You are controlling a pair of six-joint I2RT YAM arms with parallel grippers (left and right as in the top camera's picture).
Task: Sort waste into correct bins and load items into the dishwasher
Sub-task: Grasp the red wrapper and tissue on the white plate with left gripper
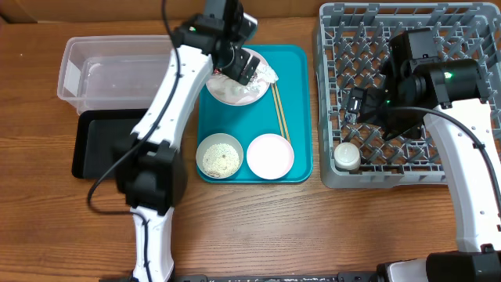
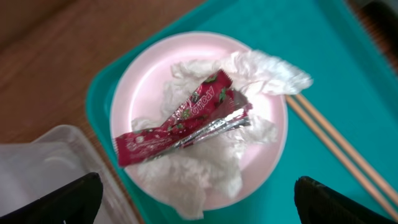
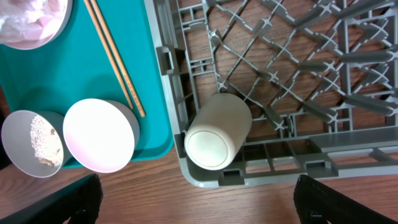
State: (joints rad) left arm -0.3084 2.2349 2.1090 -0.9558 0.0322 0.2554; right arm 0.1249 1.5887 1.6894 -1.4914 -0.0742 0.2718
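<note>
The wrapper lies uncovered on top of the crumpled napkin (image 2: 205, 168), below my spread fingers. My left gripper should move down next, open, over the red-and-silver wrapper's middle (image 2: 186, 124).
The pink-white plate (image 1: 227, 95) on the teal tray holds the crumpled napkin (image 2: 205, 168) and the red-and-silver wrapper (image 2: 180, 121). My left gripper (image 1: 246, 66) hovers open above them, fingers wide on both sides (image 2: 199, 208). The chopsticks (image 1: 280, 110) lie right of the plate. A bowl with rice grains (image 1: 219, 155) and an empty white bowl (image 1: 270, 155) sit at the tray's front. The white cup (image 3: 217, 130) lies in the front left corner of the grey rack (image 1: 407, 94). My right gripper (image 1: 362, 106) is open and empty above it (image 3: 199, 205).
The clear tub (image 1: 109, 74) stands left of the teal tray (image 1: 301, 63), with the black tray (image 1: 94, 145) in front of it. Bare wooden table lies in front of the tray and the rack.
</note>
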